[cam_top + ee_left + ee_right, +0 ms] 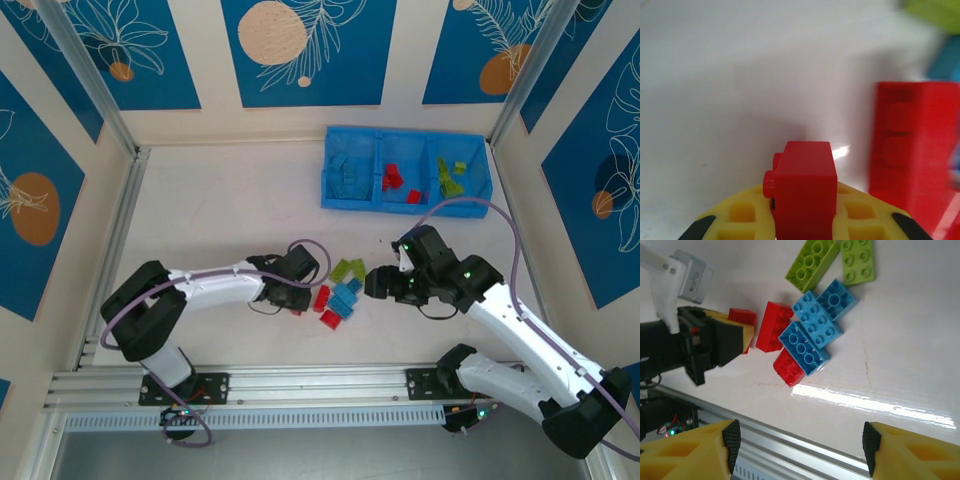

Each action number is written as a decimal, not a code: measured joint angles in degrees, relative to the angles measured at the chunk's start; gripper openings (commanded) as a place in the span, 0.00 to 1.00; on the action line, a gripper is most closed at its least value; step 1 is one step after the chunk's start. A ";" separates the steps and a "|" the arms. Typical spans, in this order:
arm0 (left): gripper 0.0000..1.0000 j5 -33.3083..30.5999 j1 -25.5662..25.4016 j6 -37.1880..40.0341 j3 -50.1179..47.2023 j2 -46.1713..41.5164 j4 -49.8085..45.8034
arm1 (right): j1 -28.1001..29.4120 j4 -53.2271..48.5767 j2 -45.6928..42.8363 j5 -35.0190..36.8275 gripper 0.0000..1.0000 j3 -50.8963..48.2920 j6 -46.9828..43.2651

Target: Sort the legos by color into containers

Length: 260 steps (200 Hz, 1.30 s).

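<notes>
Red legos in the middle container (404,178) lie outward of my left gripper. Next I need to raise it and swing outward over that container to release the small red lego.
My left gripper (802,220) is shut on a small red lego (804,185) low over the table, at the left edge of the loose pile (340,295). A longer red brick (912,150) lies just to its right. The pile holds red (773,326), light blue (803,347) and lime green (812,262) legos. My right gripper (801,445) hangs open right of the pile with nothing between its fingers. The blue tray (400,133) of containers stands at the back right. It has blue bricks (348,172) on the left, red (392,178) in the middle and green (452,175) on the right.
An aluminium rail (790,440) runs along the near table edge, below my right gripper. A metal frame post and rail (115,230) border the table's left side. Bare table lies between the pile and the tray.
</notes>
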 measured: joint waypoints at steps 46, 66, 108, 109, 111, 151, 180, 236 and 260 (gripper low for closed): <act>0.02 -3.37 -0.83 6.49 24.68 2.03 3.93 | -0.02 -1.33 -9.90 10.58 0.68 0.74 6.01; 0.01 -6.56 -0.35 11.26 39.67 11.37 7.45 | -0.02 -2.23 -14.23 13.46 0.68 0.76 8.55; 0.00 -9.57 1.36 19.08 65.90 36.11 9.25 | 0.00 -5.90 -18.75 16.15 0.68 0.76 11.65; 0.00 -9.60 1.40 19.19 66.29 36.48 9.18 | 0.00 -5.97 -18.82 16.20 0.68 0.74 11.69; 0.00 -9.64 1.46 19.50 67.49 37.57 8.94 | 0.00 -6.19 -18.97 16.28 0.68 0.74 11.82; 0.20 -10.14 2.36 25.44 84.74 53.16 7.63 | -0.02 -8.96 -20.61 17.18 0.68 0.74 12.66; 0.36 -10.75 2.86 27.56 99.16 61.26 6.43 | 0.00 -10.23 -20.70 17.14 0.67 0.74 13.09; 0.42 -9.51 3.52 26.73 98.42 58.14 2.54 | 0.00 -11.13 -21.20 17.16 0.67 0.72 13.46; 0.42 -5.92 3.54 24.30 78.49 44.22 5.16 | -0.02 -10.88 -21.03 17.11 0.67 0.70 13.40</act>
